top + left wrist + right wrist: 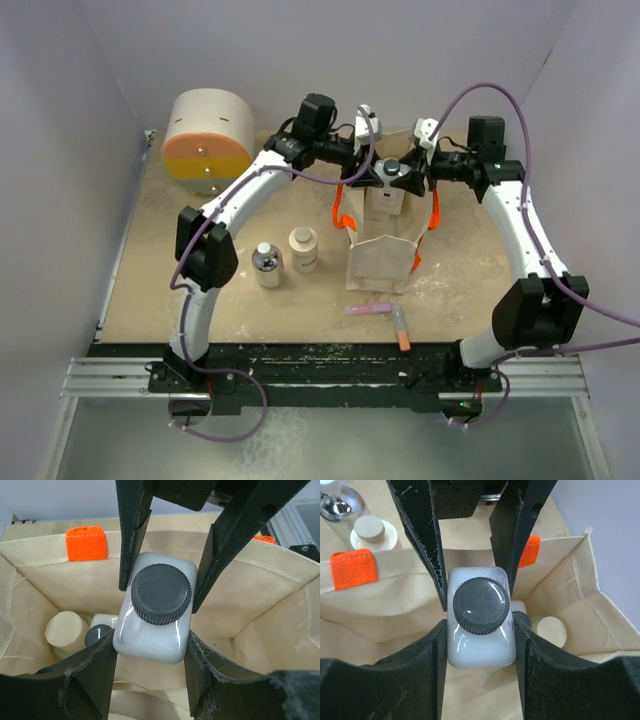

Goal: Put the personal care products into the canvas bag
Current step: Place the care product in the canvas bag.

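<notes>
The white bottle in my right gripper still hangs high, so it should go down to the bottom of the canvas bag below, beside the other black-capped bottle, and be released there.
A white bottle with a black cap hangs over the open canvas bag with orange handles. My left gripper and right gripper both grip it from opposite sides. In the left wrist view the bottle sits between my left gripper, with the other arm's fingers on it above. In the right wrist view it sits in my right gripper. Inside the bag lie a cream cap and another black-capped white bottle. A clear-grey bottle and a cream jar stand on the table.
A round cream, orange and yellow drawer box stands at the back left. A pink tube and an orange-tipped tube lie in front of the bag. The grey walls close in on both sides.
</notes>
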